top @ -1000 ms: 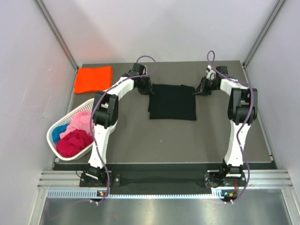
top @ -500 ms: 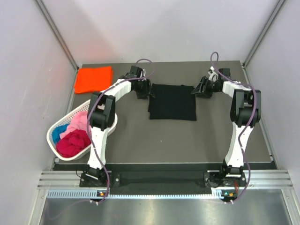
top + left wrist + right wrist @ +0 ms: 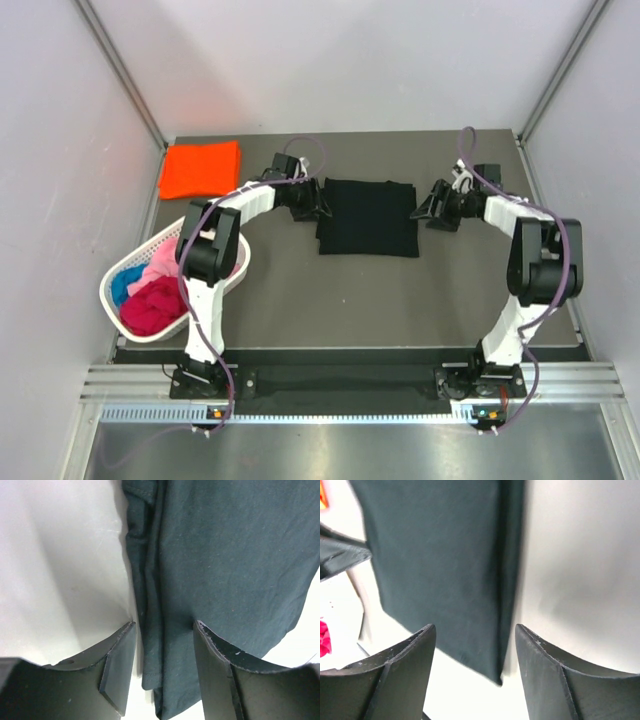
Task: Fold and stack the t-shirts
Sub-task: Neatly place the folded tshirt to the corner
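The folded hem of the black t-shirt is between my open fingers, so my left gripper will stay at that edge of the t-shirt and close on the hem next.
A folded black t-shirt [image 3: 366, 217] lies flat at the back middle of the table. My left gripper [image 3: 318, 205] hovers at its left edge, open, with the folded hem [image 3: 150, 630] loose between the fingers [image 3: 117, 665]. My right gripper [image 3: 422, 208] is at the shirt's right edge, also open, with the shirt's corner [image 3: 485, 645] below the gap and not pinched. A folded orange t-shirt [image 3: 200, 168] sits at the back left. Pink [image 3: 170, 258], magenta [image 3: 155, 305] and blue [image 3: 125, 283] t-shirts lie bunched in the basket.
The white lattice basket [image 3: 108, 292] stands at the left edge of the table, close to the left arm's elbow [image 3: 205, 255]. Grey walls and metal posts close in the table on three sides.
Both grippers have opened and let go of the black t-shirt's side edges. They have drawn slightly toward the near side, and both elbows have swung outward. The shirt lies still.
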Available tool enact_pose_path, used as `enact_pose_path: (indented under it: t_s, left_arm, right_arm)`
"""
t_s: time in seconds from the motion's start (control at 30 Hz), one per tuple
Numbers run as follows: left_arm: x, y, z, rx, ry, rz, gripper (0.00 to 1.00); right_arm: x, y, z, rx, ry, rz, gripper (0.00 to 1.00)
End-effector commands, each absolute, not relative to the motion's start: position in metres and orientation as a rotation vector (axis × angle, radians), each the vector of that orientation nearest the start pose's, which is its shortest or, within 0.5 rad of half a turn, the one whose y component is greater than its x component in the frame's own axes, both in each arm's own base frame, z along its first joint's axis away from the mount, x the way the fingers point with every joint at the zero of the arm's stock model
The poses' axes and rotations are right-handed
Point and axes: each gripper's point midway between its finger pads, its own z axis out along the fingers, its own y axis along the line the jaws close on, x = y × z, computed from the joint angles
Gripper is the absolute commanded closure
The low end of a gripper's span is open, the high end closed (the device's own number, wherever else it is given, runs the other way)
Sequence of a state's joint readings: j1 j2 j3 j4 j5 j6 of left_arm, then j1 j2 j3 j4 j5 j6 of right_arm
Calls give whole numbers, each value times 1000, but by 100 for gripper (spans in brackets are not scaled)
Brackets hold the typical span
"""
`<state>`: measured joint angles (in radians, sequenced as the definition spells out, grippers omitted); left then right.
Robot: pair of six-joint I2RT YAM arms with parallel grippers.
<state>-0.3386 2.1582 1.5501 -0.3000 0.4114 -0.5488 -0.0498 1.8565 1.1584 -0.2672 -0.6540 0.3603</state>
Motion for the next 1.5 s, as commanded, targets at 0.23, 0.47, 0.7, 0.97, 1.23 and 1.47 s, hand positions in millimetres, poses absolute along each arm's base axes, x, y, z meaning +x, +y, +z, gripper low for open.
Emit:
enact_pose_path:
  t_s: [0.23, 0.47, 0.7, 0.97, 1.23, 1.47]
  left_arm:
    - [464, -274, 30, -103, 2578, -899, 57]
    - [474, -275, 53, -145, 2534, -879, 94]
    - [486, -254, 112, -110, 2461, -678, 100]
    - [492, -213, 131, 3, 2528, -328, 100]
    - [516, -174, 162, 112, 2429, -16, 100]
    - [537, -120, 183, 147, 2341, 254, 100]
  right_arm:
    - [386, 124, 128, 109, 2317, 914, 33]
    - [371, 129, 151, 97, 2251, 922, 33]
    - [367, 133, 168, 84, 2205, 950, 32]
    - [363, 135, 181, 72, 2185, 963, 32]
    - [362, 137, 194, 68, 2165, 986, 32]
    - [364, 138, 201, 62, 2143, 993, 31]
